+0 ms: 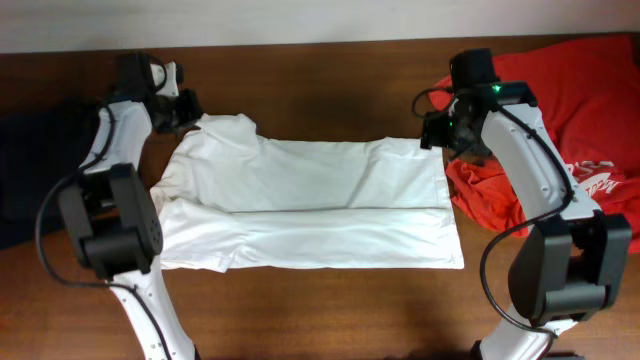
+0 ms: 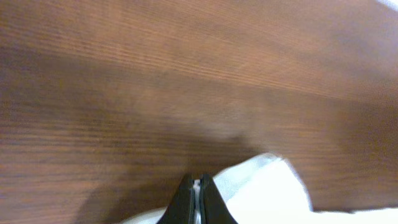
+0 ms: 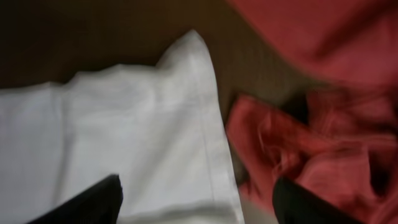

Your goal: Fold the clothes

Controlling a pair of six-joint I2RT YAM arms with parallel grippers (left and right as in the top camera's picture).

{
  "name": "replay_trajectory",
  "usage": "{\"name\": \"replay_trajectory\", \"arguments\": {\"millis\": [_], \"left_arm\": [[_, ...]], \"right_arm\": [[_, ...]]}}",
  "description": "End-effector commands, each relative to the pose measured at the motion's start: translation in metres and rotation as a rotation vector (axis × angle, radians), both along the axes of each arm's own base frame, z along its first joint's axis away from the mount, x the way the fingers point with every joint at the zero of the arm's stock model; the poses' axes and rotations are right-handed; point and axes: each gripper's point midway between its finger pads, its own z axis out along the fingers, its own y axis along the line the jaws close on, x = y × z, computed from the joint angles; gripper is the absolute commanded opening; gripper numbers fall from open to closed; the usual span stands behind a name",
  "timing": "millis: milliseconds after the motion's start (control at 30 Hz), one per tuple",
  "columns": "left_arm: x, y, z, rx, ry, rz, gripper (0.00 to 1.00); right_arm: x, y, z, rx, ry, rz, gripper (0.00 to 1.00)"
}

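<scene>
The T-shirt's far part lies unfolded, so my left gripper will next carry the T-shirt's pinched corner back onto the folded near part's end [image 1: 192, 234] and let go of it.
The white T-shirt [image 1: 310, 205] lies on the table, partly folded lengthwise, with its lower part turned up and its upper part not yet laid over it. My left gripper [image 1: 190, 108] is at the shirt's far left corner, and in the left wrist view its jaws [image 2: 196, 186] are shut with a sliver of white fabric [image 2: 264, 193] between them. My right gripper [image 1: 435, 135] hovers over the shirt's far right corner. In the right wrist view its jaws [image 3: 196, 199] are wide open above the shirt's hem edge [image 3: 155, 137], holding nothing. The chest graphic is hidden.
A pile of red shirts with white print [image 1: 560, 130] lies at the right, touching the white shirt's right edge; it also shows in the right wrist view [image 3: 311, 124]. A dark garment [image 1: 30, 150] lies at the far left. The brown wooden table [image 1: 320, 310] shows in front.
</scene>
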Motion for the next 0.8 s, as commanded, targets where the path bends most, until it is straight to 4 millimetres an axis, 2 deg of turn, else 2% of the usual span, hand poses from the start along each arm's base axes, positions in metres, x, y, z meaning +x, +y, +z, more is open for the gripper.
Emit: {"name": "replay_trajectory", "arguments": {"millis": [0,33,100,133,200,233,267,300,333,367,400,467,500,533,567,633,767], "left_arm": [[-0.018,-0.004,0.095,0.003,-0.079,-0.008,0.00],[-0.038,-0.007,0.089,-0.010,0.007,-0.009,0.00],[-0.062,-0.003,0.075,0.015,0.126,0.014,0.00],[-0.079,0.006,0.065,0.068,0.211,0.040,0.00],[-0.087,0.007,0.062,0.092,0.239,0.007,0.00],[-0.088,0.007,0.062,0.092,0.240,0.007,0.00],[-0.087,0.007,0.062,0.092,0.239,0.007,0.00],[-0.088,0.007,0.062,0.092,0.240,0.007,0.00],[-0.088,0.007,0.062,0.092,0.240,0.007,0.00],[-0.088,0.005,0.062,0.089,0.240,0.004,0.00],[-0.088,0.004,0.062,0.089,0.240,0.001,0.00],[-0.095,0.005,0.061,0.087,0.267,-0.004,0.00],[-0.100,0.007,0.062,0.084,0.282,0.001,0.00],[-0.107,0.009,0.067,0.082,0.295,0.004,0.00],[-0.116,0.012,0.078,0.084,0.298,0.000,0.00],[-0.143,0.007,0.098,0.080,0.345,-0.012,0.00],[-0.207,-0.002,0.105,0.040,0.578,-0.055,0.00]], "right_arm": [[0.035,0.007,-0.020,0.009,-0.067,0.025,0.80],[0.058,0.009,-0.039,0.015,-0.112,0.026,0.80],[0.075,0.010,-0.060,0.017,-0.140,0.026,0.80],[0.082,0.011,-0.080,0.017,-0.133,0.025,0.80],[0.080,0.009,-0.105,0.011,-0.094,0.019,0.80],[0.079,0.007,-0.111,0.007,-0.080,0.015,0.79],[0.077,0.006,-0.113,0.006,-0.070,0.014,0.74],[0.075,0.006,-0.114,0.005,-0.061,0.013,0.63],[0.072,0.005,-0.115,0.004,-0.050,0.012,0.45],[0.068,0.003,-0.117,-0.009,-0.032,0.008,0.18],[0.065,-0.001,-0.117,-0.029,-0.018,0.002,0.05],[0.054,-0.021,-0.113,-0.105,0.021,-0.062,0.04],[0.051,-0.027,-0.105,-0.107,0.031,-0.082,0.04],[0.050,-0.032,-0.093,-0.106,0.037,-0.098,0.04],[0.045,-0.037,-0.068,-0.107,0.054,-0.106,0.04],[0.016,-0.036,-0.043,-0.114,0.183,-0.095,0.04],[-0.044,-0.027,-0.040,-0.066,0.434,-0.072,0.04]]}}
